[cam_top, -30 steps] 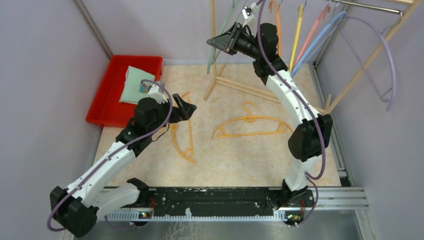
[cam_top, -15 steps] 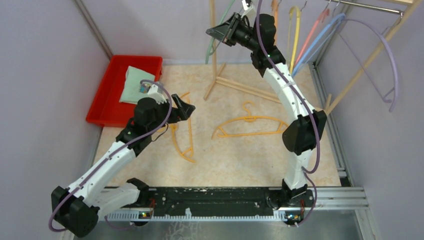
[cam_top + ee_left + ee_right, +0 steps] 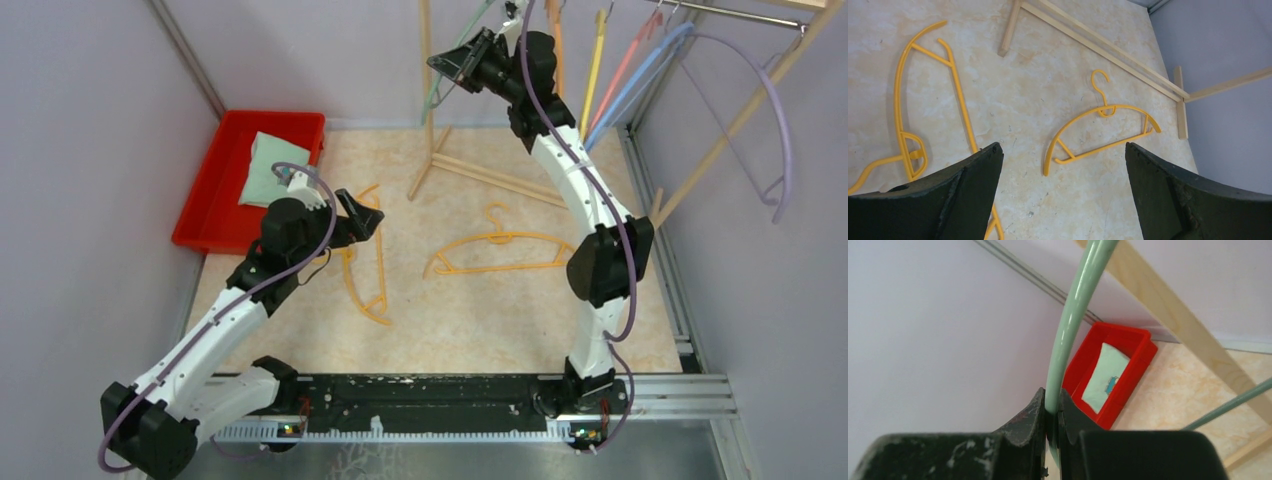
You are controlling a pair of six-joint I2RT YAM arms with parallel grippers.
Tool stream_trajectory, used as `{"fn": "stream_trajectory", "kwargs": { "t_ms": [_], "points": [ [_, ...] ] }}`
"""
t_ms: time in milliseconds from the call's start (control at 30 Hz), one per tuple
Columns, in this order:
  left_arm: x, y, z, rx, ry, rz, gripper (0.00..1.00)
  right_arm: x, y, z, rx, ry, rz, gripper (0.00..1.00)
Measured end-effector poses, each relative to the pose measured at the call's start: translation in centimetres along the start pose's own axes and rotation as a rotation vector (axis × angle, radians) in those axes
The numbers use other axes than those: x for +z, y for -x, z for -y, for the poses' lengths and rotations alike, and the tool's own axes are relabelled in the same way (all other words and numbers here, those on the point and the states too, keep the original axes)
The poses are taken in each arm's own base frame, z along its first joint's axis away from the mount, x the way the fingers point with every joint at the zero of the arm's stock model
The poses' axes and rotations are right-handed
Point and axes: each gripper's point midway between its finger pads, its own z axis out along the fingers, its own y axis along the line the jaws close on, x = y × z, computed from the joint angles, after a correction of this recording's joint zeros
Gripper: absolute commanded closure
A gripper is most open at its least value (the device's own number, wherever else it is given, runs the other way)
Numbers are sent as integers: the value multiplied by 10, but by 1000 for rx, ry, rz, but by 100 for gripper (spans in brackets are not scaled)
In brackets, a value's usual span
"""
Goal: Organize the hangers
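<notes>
I should move my right gripper to the right in the top view, toward the hung orange hanger, and release the pale green hanger (image 3: 437, 88).
My right gripper (image 3: 452, 62) is raised high at the back by the rack and is shut on a pale green hanger (image 3: 437, 88). In the right wrist view its bar (image 3: 1068, 325) is pinched between the jaws of that gripper (image 3: 1051, 407). A yellow-orange hanger (image 3: 497, 238) lies flat mid-table, also seen from the left wrist (image 3: 1106, 111). My left gripper (image 3: 368, 218) hovers open and empty (image 3: 1063, 150) above a second orange hanger (image 3: 380, 268), whose bar (image 3: 960, 100) shows left of the fingers. Orange (image 3: 556, 40), yellow (image 3: 594, 70) and blue (image 3: 640, 85) hangers hang on the rack.
A red bin (image 3: 205, 195) holding a folded pale green cloth (image 3: 268, 165) stands at the back left. The wooden rack's upright (image 3: 428, 80) and floor bars (image 3: 490, 172) cross the back. A pink hanger (image 3: 628, 60) and a lavender one (image 3: 780, 110) hang at the right. Walls close in on both sides.
The right arm has moved the green hanger further back. The left gripper has shifted slightly and stays open.
</notes>
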Motion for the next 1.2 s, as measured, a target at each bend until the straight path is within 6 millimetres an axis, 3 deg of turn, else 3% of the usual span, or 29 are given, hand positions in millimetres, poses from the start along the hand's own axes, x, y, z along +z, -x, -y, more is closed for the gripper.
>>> {"fn": "stream_trajectory", "kwargs": {
  "t_ms": [167,633,700,933,1200],
  "points": [
    [1,0,-2,-7,-1,-5,4,-10,11,24,9,-36,48,100],
    [14,-12,0,-36,-25,-55,4,-86,38,25,37,-116,180,100],
    [16,-13,1,-41,-31,-60,4,-93,38,25,39,-132,188,91],
    [19,-13,2,-47,-41,-62,4,-105,31,30,48,-181,172,46],
    [20,-15,1,-47,-41,-64,4,-127,29,28,7,-272,170,23]
  ]
}}
